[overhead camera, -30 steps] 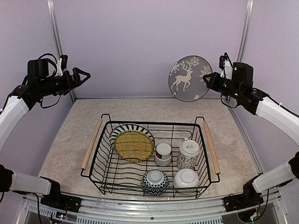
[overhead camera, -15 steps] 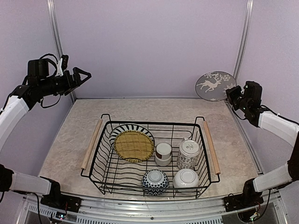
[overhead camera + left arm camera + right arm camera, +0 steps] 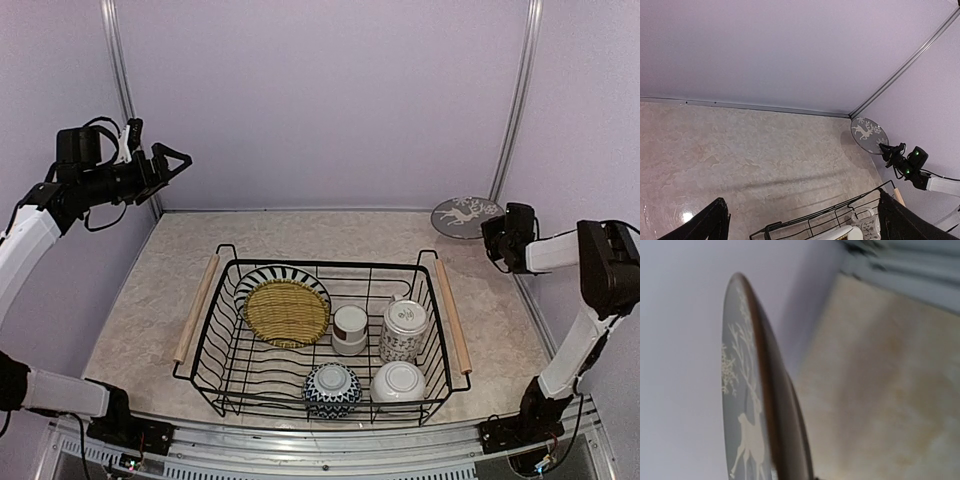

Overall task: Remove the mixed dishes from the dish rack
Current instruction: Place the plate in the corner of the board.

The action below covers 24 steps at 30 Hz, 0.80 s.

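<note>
My right gripper will go down to the clear tabletop, below and to its left in the top view, and release the deer plate (image 3: 464, 216) next.
The black wire dish rack (image 3: 428, 262) stands mid-table. It holds a striped plate (image 3: 290, 273) under a yellow woven mat (image 3: 288, 312), a white cup with brown band (image 3: 350, 328), a tall patterned cup (image 3: 403, 330), a blue-patterned bowl (image 3: 332, 388) and a white bowl (image 3: 399, 381). My right gripper (image 3: 497, 238) is shut on the rim of a grey deer plate (image 3: 464, 216) (image 3: 745, 405), low over the table's far right corner. My left gripper (image 3: 172, 163) is open and empty, high at the left; its fingers (image 3: 712, 222) frame the rack's far edge (image 3: 840, 217).
The rack has wooden rod handles at the left (image 3: 196, 308) and right (image 3: 452, 315). Purple walls with metal corner posts (image 3: 515, 100) close the back and sides. The deer plate also shows in the left wrist view (image 3: 868, 135), at the back right corner.
My right arm has swung the deer plate from high and upright down and right to the far right corner, now nearly flat over the table. The left arm has stayed put.
</note>
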Motion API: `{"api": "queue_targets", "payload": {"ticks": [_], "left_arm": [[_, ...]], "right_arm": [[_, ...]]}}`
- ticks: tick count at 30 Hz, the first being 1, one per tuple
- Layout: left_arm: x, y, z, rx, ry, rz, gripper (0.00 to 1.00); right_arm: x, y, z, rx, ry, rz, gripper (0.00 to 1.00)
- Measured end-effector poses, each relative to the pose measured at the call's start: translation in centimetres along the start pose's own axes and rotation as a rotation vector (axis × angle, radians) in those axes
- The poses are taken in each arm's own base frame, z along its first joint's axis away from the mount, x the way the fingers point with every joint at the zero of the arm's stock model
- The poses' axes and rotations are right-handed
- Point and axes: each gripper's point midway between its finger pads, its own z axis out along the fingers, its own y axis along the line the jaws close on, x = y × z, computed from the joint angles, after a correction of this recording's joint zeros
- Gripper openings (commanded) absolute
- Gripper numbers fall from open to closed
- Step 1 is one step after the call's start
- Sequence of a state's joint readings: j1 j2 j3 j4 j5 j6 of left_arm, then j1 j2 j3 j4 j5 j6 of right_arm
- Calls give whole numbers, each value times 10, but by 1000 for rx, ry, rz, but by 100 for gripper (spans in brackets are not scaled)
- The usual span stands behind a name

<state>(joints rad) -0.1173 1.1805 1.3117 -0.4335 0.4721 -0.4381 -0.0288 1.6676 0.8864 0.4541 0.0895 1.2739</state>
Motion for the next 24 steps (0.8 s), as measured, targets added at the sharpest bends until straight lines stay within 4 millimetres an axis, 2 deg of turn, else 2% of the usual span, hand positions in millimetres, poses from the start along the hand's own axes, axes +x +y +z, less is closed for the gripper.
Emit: {"api": "queue_targets", "payload": {"ticks": [3, 7, 12, 16, 18, 19, 24], "left_arm": [[1, -1, 0, 5, 3, -4, 99], [1, -2, 0, 14, 7, -7, 99], [1, -3, -1, 16, 6, -7, 99], [-2, -4, -5, 15, -7, -2, 99], [-4, -4, -8, 15, -15, 0, 99], [-5, -4, -9, 14, -18, 1, 99], [-5, -4, -10, 12, -21, 2, 99]], "right_arm": [[19, -33, 21, 66, 56, 12, 0], [39, -61, 42, 116, 124, 33, 0], [56, -79, 58, 101, 188, 90, 0], [59, -78, 62, 72, 203, 114, 1], [59, -76, 62, 60, 211, 112, 13], [59, -75, 62, 56, 214, 107, 23], [54, -74, 61, 48, 218, 83, 53]]}}
